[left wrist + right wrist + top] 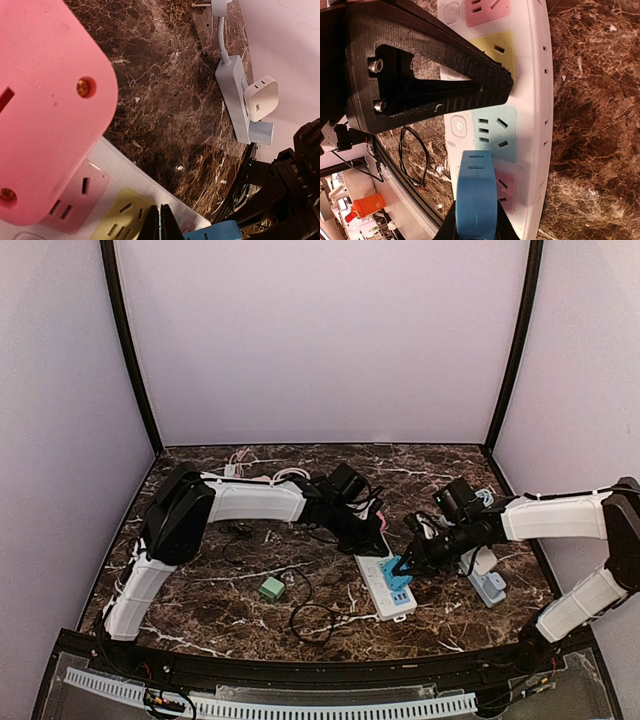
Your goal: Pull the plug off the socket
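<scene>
The far tabletop beyond the power strips is bare, so my right gripper needs to lift the blue plug [398, 576], carry it outward, lower it there and release it.
A white power strip [383, 590] with pink, yellow and pale blue sockets lies at the table's middle. A blue plug [398, 576] stands on its near part. My right gripper [404, 568] is shut on the blue plug [476, 192], which sits over the nearest pink socket [503, 187]; its pins are hidden. My left gripper [368, 540] is shut and empty, its tips [160, 222] resting on the strip's yellow socket [122, 217]. A large pink plug [40, 110] sits on the strip's far end. The left gripper also shows in the right wrist view [420, 75], across the strip [532, 75].
A second grey-white strip [232, 97] carrying a white adaptor [261, 97] lies right of the right gripper, also in the top view [488, 582]. A green cube [271, 588] and a black cable loop [312, 621] lie left of the strip. White cables [262, 476] lie at the back.
</scene>
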Tool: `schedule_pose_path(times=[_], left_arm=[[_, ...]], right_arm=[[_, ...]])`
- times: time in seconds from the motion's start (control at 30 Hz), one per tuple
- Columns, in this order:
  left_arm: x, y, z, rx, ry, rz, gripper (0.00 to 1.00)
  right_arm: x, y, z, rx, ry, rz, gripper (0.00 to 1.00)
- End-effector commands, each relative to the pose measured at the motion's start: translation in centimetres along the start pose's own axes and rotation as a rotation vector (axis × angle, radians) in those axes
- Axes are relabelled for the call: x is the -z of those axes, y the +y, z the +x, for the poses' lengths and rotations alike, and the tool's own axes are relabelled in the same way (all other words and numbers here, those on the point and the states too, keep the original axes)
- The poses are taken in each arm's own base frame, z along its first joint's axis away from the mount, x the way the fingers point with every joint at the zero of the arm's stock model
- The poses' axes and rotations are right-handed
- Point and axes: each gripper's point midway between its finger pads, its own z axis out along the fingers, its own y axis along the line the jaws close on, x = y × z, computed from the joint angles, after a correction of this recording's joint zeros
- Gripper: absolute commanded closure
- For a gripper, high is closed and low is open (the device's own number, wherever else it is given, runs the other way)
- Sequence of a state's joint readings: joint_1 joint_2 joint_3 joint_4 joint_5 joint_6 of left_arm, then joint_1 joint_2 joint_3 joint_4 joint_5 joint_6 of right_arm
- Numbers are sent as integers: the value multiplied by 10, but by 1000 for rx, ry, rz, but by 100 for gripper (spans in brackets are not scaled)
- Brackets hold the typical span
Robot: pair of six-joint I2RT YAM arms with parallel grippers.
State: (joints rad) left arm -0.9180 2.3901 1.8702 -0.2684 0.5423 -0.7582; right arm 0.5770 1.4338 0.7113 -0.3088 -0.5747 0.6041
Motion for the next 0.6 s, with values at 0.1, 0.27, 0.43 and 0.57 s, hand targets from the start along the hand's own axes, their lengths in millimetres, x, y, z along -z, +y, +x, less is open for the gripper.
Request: schedule_pose_path(times=[0.1,0.27,0.43,0.57], left_arm=[[-9,67,44,78,132,-167,97],[-10,73,47,82,136,-177,98],[-7,70,44,75,130,-166,98],[3,53,32,48,98,-131,98]], right_arm=[[16,29,-14,23,-63,-126,100],[20,30,-11,14,-78,-133,100],[26,30,-13,18,-96,-111,100],[43,26,-25,41,-157,-23,100]])
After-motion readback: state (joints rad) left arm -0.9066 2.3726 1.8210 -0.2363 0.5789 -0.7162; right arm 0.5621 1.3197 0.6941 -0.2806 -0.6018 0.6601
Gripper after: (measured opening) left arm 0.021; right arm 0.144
